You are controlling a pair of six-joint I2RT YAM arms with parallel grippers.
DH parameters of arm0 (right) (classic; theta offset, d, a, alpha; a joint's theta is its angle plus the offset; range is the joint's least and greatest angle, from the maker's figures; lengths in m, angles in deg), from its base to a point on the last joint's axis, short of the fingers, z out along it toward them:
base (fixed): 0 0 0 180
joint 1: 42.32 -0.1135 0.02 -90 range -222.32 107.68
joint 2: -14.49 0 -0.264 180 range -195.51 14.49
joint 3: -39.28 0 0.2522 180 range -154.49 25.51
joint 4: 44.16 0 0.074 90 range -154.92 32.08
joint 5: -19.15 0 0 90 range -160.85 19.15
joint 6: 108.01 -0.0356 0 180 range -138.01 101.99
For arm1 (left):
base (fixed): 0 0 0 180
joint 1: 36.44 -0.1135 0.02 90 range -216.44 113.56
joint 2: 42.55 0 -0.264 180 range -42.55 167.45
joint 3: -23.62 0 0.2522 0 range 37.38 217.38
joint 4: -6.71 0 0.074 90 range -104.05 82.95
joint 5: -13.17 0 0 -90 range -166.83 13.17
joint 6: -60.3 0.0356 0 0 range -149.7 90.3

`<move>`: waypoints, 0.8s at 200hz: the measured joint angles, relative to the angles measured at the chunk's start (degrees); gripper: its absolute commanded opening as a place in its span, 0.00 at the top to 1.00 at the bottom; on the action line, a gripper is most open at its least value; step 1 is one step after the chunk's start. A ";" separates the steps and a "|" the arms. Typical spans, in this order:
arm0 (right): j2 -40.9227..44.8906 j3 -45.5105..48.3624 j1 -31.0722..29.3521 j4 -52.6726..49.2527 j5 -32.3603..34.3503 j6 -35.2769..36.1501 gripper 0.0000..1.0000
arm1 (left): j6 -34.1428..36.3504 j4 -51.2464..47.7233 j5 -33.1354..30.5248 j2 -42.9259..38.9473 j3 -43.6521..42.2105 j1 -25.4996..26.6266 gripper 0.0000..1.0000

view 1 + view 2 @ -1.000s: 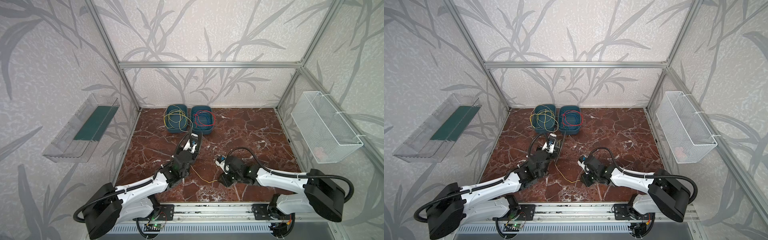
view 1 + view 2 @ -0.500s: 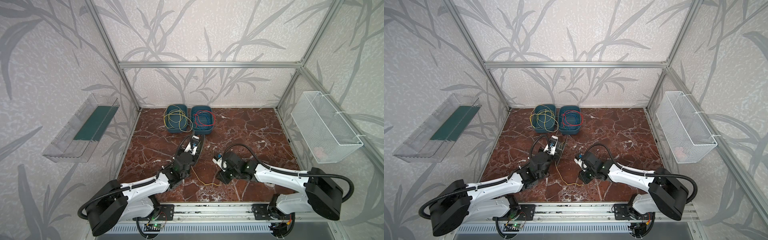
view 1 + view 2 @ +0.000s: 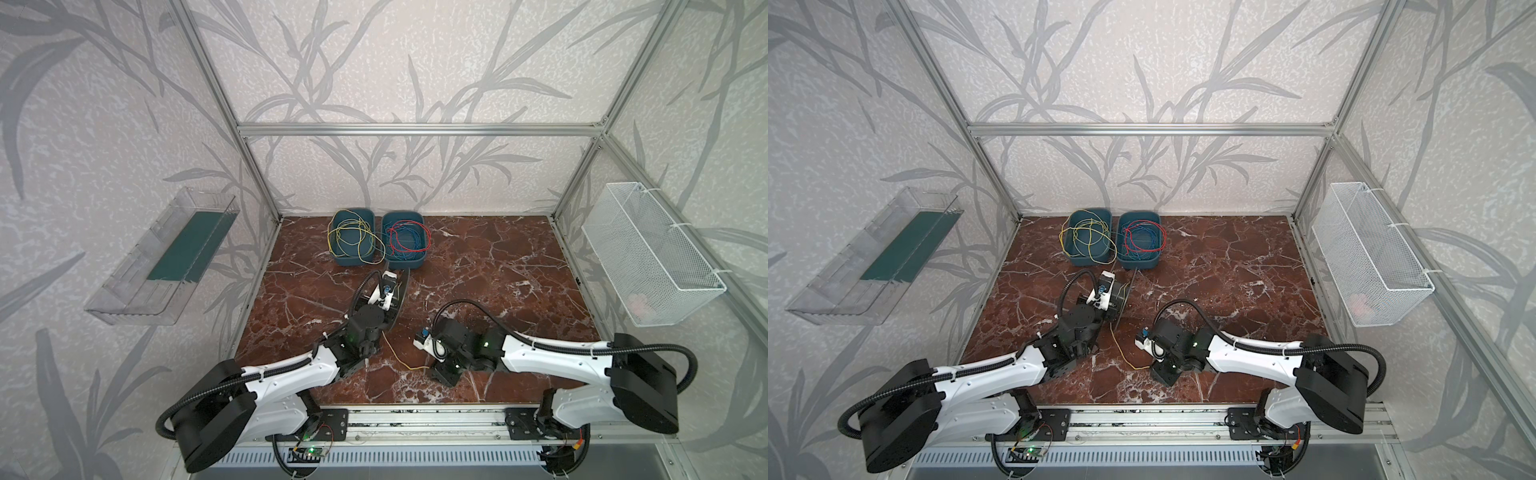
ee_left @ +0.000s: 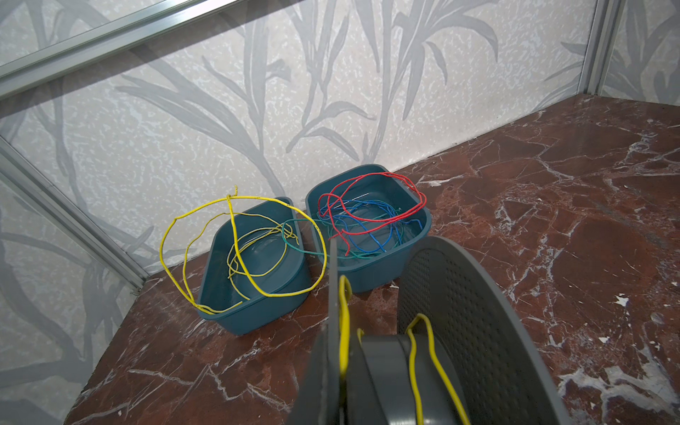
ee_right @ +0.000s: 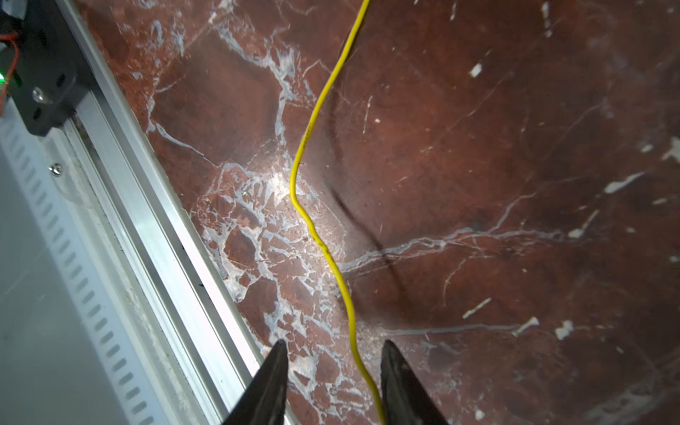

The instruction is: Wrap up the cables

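I need to keep my right gripper nearly where it is, low over the tabletop, and close its fingers on the yellow cable's end [image 3: 424, 368] [image 5: 363, 372] next, since it already runs between them.
A grey perforated spool [image 4: 460, 331] stands tilted on edge mid-table in both top views [image 3: 400, 291] [image 3: 1121, 297]. My left gripper [image 3: 388, 293] is shut on it, its fingers hidden behind the spool. A yellow cable [image 4: 423, 353] is looped round the spool's hub and trails over the marble [image 3: 395, 353] [image 3: 1121, 347] toward my right gripper [image 5: 333, 346]. That gripper is open low over the table [image 3: 438, 372]. The cable [image 5: 312, 121] runs between its fingers, apart from both. More yellow cables [image 4: 235, 239] loop loosely over the left teal bin [image 4: 257, 316].
A second teal bin [image 4: 371, 274] beside the first holds red, blue and green wires. The aluminium front rail [image 5: 147, 206] runs close to my right gripper. A clear tray [image 3: 166, 257] hangs on the left wall and a white wire basket [image 3: 648, 253] on the right wall.
My right gripper's jaws have spread wider around the yellow cable, and that arm has shifted a little left and toward the front. The left arm and spool have barely moved.
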 measured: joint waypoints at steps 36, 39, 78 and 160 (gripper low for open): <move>-1.33 -0.37 -0.15 0.00 0.94 0.57 0.89 | -0.09 0.00 0.00 -0.02 0.00 -0.04 1.00; -1.33 -0.37 -0.15 0.02 1.01 0.61 0.91 | -0.09 0.00 0.00 -0.02 0.00 -0.04 1.00; -0.98 -0.37 -0.31 0.17 1.16 0.33 1.00 | -0.11 0.00 0.15 -0.02 0.00 -0.04 1.00; 7.04 0.50 -7.85 0.11 3.06 -3.87 1.00 | -1.16 -13.27 -1.68 -6.19 15.65 -0.02 1.00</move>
